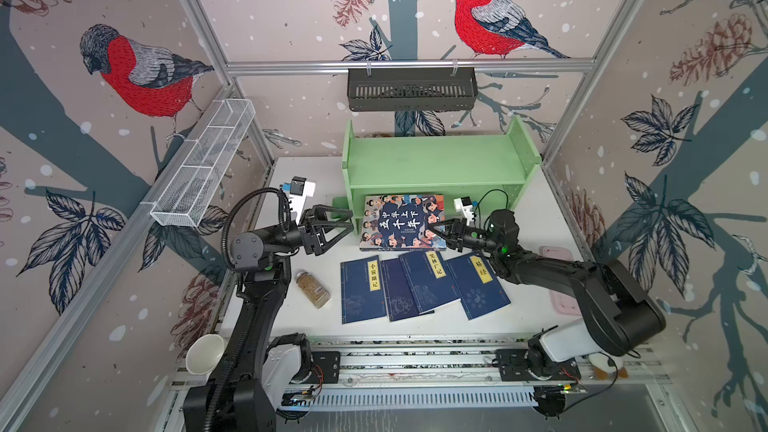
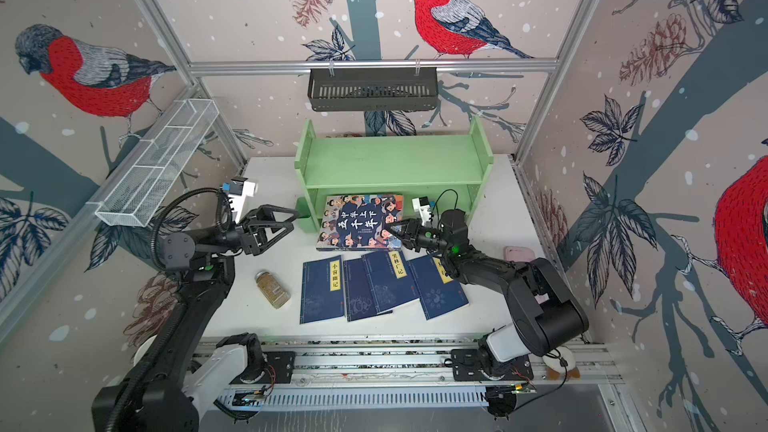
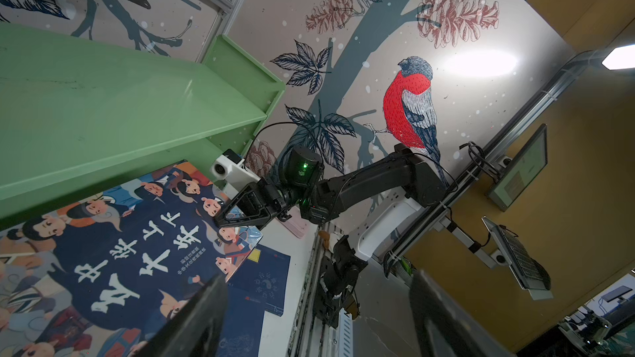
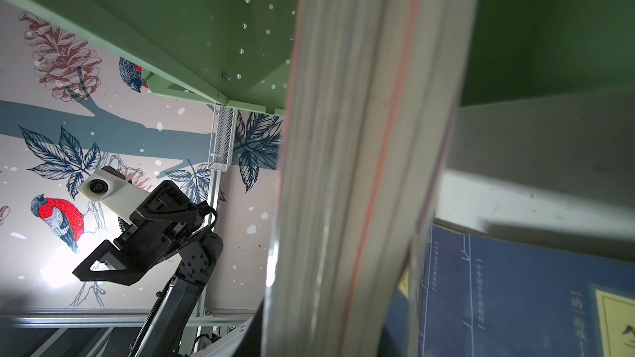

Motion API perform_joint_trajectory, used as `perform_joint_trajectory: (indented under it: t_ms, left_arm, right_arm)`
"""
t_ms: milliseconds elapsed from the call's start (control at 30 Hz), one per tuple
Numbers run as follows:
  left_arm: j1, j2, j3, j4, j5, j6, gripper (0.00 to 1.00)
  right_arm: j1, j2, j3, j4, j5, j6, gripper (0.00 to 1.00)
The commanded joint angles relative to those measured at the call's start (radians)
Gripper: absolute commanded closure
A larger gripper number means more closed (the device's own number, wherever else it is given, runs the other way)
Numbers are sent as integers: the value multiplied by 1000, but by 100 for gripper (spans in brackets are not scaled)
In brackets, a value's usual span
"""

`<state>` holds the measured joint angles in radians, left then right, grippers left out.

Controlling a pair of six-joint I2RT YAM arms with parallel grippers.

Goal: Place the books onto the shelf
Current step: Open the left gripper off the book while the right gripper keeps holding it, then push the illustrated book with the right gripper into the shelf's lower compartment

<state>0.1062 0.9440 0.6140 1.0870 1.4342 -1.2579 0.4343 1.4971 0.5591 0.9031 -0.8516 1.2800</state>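
I need to push the book in my right gripper outward into the shelf's lower level (image 1: 461, 191) (image 4: 535, 33) next and let go of the book's edge, because the book still sticks out in front.
The large book (image 1: 399, 222) (image 2: 357, 222) with the cartoon cover lies tilted in front of the light green shelf (image 1: 436, 160) (image 2: 390, 160), its far edge at the lower tier. My right gripper (image 1: 440, 230) (image 2: 392, 232) is shut on the book's right edge; in the right wrist view its page edge (image 4: 360, 166) fills the space between the jaws. My left gripper (image 1: 348, 221) (image 2: 296, 220) (image 3: 316, 303) stands open and empty just left of the book, beside the shelf's small green cup (image 1: 340, 203). Several navy-blue books (image 1: 361, 290) (image 2: 322, 288) lie fanned on the table nearer the front.
A spice jar (image 1: 312, 288) lies left of the navy books. A white bowl (image 1: 205, 353) sits at the front left. A pink item (image 1: 557, 253) lies beneath the right arm. A black slotted basket (image 1: 411, 89) hangs above the shelf. A white wire basket (image 1: 203, 164) hangs on the left wall.
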Motion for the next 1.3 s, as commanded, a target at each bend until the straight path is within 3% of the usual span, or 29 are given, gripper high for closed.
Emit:
perform_joint_trajectory:
  t_ms: [0,667,1267]
  left_arm:
    - [3,-2,-2,31,-12,3,17]
    - [9,-43,-9,-112,-27,97,16]
    - [15,-62,-22,-137,-39,115,16]
  right_arm:
    - [-4,24,33,218,-14,-1,100]
    - [-54,282,216,409,-91,147,100]
    - [-62,359,283,329,-62,143,97]
